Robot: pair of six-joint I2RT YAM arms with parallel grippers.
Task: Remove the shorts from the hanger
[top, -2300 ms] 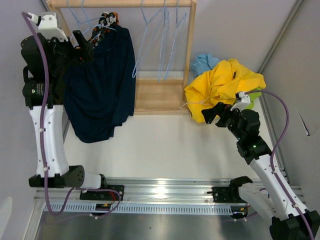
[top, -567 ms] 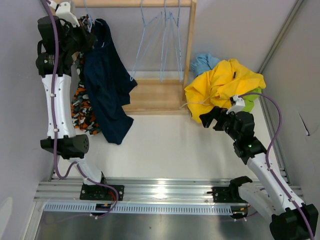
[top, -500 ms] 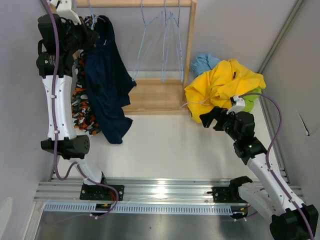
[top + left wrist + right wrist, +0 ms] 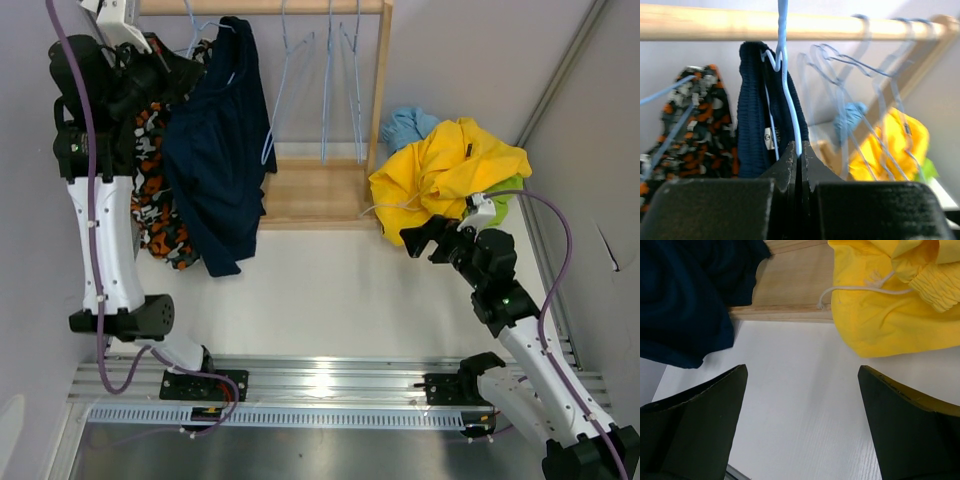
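My left gripper already holds their hanger [image 4: 783, 75], so my right gripper should go up and turn toward the navy shorts [image 4: 220, 150], onto the far edge of the waistband.
Dark navy shorts [image 4: 220, 150] hang on a light blue wire hanger [image 4: 783, 75] from the wooden rod [image 4: 260, 6]. My left gripper [image 4: 190, 62] is up at the rod, shut on that hanger's wire just below its twisted neck [image 4: 799, 150]. The navy waistband [image 4: 752, 125] shows right behind the fingers. Camouflage shorts [image 4: 155, 200] hang to the left of the navy pair. Yellow shorts [image 4: 450, 165], light blue shorts [image 4: 405, 125] and lime green shorts [image 4: 510, 195] lie heaped at the right. My right gripper [image 4: 415, 237] hovers open over the white table, near the yellow shorts [image 4: 890, 315].
Several empty blue wire hangers [image 4: 330, 80] hang on the right half of the rod. The rack's wooden base [image 4: 315, 195] lies under them, and its right post [image 4: 380, 80] stands beside the heap. Walls close in on the left and right.
My left gripper has closed on the hanger wire and shifted slightly right along the rod, swinging the navy shorts with it. The right arm has barely moved.
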